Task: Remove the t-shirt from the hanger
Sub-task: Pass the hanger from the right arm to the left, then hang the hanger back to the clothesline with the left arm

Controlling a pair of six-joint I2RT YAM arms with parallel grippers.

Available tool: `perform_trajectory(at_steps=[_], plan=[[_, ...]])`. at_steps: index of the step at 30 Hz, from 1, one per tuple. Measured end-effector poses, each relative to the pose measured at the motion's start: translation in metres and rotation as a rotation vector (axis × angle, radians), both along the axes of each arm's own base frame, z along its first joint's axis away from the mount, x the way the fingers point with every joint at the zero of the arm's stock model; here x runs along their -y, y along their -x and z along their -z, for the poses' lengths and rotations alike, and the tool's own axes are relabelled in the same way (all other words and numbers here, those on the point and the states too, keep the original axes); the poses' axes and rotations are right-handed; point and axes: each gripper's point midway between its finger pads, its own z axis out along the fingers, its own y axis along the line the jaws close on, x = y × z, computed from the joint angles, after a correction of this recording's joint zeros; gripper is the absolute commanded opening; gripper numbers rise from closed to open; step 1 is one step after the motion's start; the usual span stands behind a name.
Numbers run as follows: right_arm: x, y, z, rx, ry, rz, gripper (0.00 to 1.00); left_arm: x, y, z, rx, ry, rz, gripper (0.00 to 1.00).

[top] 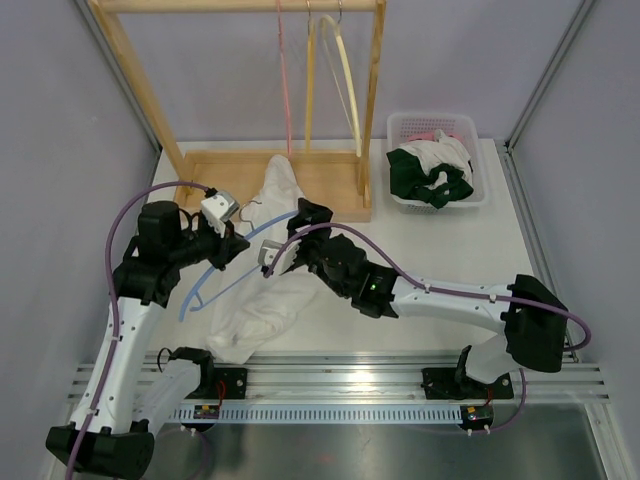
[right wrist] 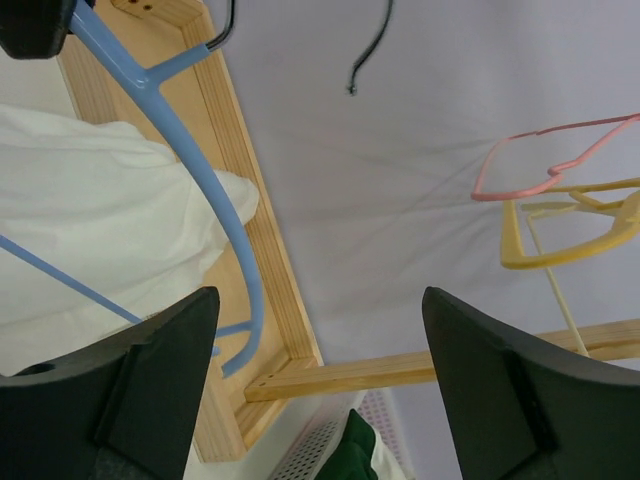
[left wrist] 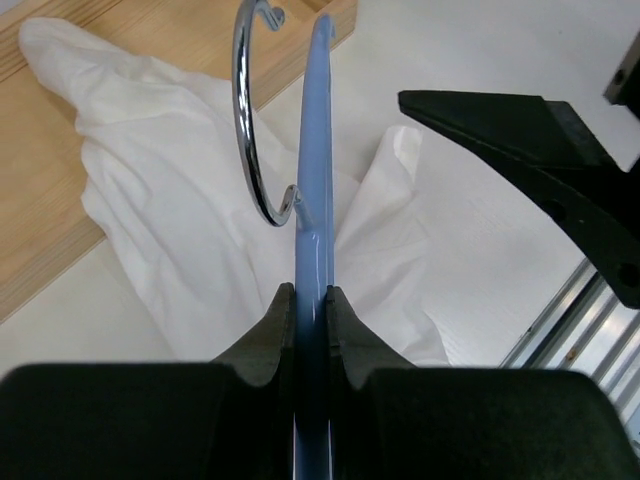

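My left gripper will next raise the shirt-free blue hanger outward, then hook and release it on the rack bar's empty part (top: 200, 6), which is above and outward of my left gripper.
A white t-shirt (top: 262, 295) lies crumpled on the table, its top end on the wooden rack base. It also shows in the left wrist view (left wrist: 170, 200) and the right wrist view (right wrist: 90, 220). My left gripper (top: 228, 245) is shut on one arm of a blue hanger (top: 205, 283) beside its chrome hook (left wrist: 245, 130), holding it above the shirt. The hanger's visible arms (right wrist: 215, 190) pass over the cloth, not inside it. My right gripper (top: 298, 225) is open and empty, beside the hanger and above the shirt; one of its fingers (left wrist: 540, 140) shows in the left wrist view.
A wooden rack (top: 330, 195) stands at the back with a pink hanger (top: 286, 80) and yellow hangers (top: 345, 75) on its bar. A white basket (top: 478, 190) with green and white clothes sits at the back right. A metal rail (top: 400, 375) runs along the near edge.
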Motion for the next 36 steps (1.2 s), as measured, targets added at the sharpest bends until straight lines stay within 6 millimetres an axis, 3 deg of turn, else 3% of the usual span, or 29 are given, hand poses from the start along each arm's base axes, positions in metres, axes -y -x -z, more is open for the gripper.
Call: perform_trajectory(at_steps=[2, 12, 23, 29, 33, 36], plan=[[0.001, 0.003, -0.004, -0.004, -0.022, -0.011, 1.0, -0.004, -0.002, 0.003, -0.005, -0.017, -0.02, 0.0], [0.007, 0.01, -0.016, -0.033, -0.135, -0.031, 1.0, -0.029, -0.015, 0.02, -0.024, -0.134, -0.14, 0.0], [0.03, 0.024, -0.027, -0.104, -0.341, -0.036, 0.99, -0.083, -0.036, 0.015, 0.051, -0.308, -0.407, 0.0], [0.044, 0.033, -0.04, -0.13, -0.461, -0.052, 0.99, -0.097, -0.062, -0.016, 0.101, -0.321, -0.508, 0.0], [0.058, 0.042, -0.048, -0.139, -0.526, -0.072, 1.0, -0.099, -0.088, -0.053, 0.163, -0.275, -0.565, 0.0], [0.068, 0.049, -0.058, -0.14, -0.572, -0.091, 0.99, -0.097, -0.109, -0.091, 0.223, -0.227, -0.596, 0.0]])
